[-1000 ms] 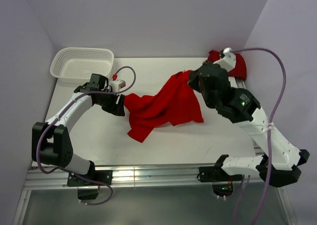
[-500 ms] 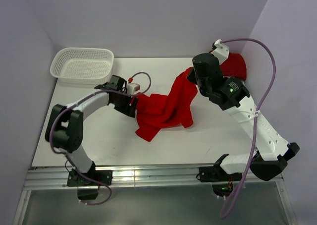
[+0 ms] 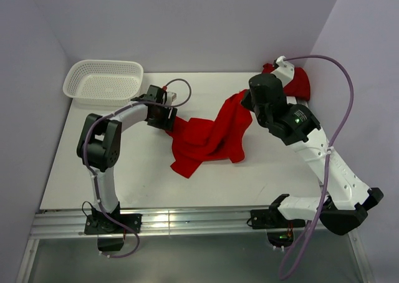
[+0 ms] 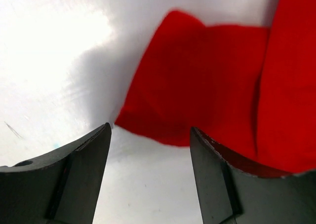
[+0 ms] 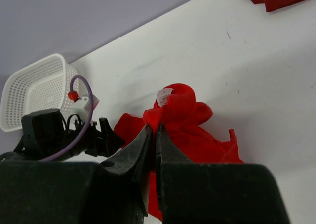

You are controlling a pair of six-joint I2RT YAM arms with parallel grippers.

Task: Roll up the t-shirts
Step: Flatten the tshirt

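Note:
The tabletop is bare below my right gripper and to its right in the top view. My right gripper needs to move down and a little to the right to let go of the shirt's end.
One red t-shirt lies crumpled in the middle of the table, with one end lifted. My right gripper is shut on that raised end, and in the right wrist view the fabric bunches above the tips beside a white label. My left gripper is open at the shirt's left edge. In the left wrist view the red cloth lies just ahead of the tips on the table. The second red t-shirt lies bunched at the back right corner, partly behind the right arm.
A white mesh basket stands at the back left corner and also shows in the right wrist view. The walls stand close behind and to both sides. The table's front edge has a metal rail.
My left gripper has moved right and then back along the shirt's left edge. The shirt has gathered into a narrower bunch. My right gripper still holds the raised end.

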